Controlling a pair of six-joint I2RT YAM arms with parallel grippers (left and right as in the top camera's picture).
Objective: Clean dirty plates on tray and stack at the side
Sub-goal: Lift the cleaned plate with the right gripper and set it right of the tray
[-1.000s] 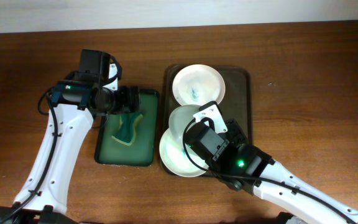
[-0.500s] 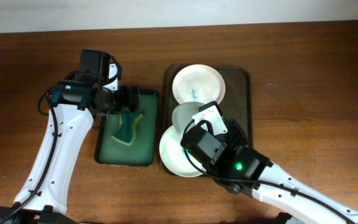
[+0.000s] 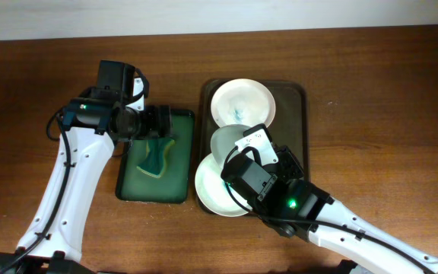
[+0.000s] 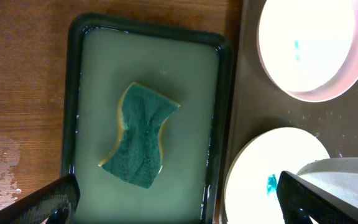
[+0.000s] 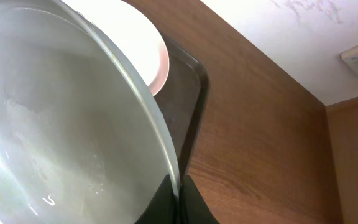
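Note:
The robot's right gripper moves past the dark tray next and goes down to release the plate, since bare table lies below it to the right in the overhead view.
Three white plates are over the dark tray [image 3: 295, 114]. The far plate [image 3: 240, 103] has a faint teal smear and also shows in the left wrist view [image 4: 316, 46]. The near plate [image 3: 213, 190] has a teal smear in the left wrist view [image 4: 270, 183]. My right gripper [image 5: 176, 190] is shut on the rim of the third plate [image 5: 55, 124] and holds it tilted above the tray [image 3: 225, 143]; no smear shows on it. My left gripper [image 4: 179, 208] is open above the green sponge [image 4: 140, 135], not touching it.
The sponge lies in the small green tray [image 3: 131, 186] of liquid, left of the dark tray. Bare wooden table [image 3: 379, 114] lies right of the dark tray and behind both trays. The wall runs along the back edge.
My right arm has risen slightly with the held plate. The left arm and the sponge have not moved.

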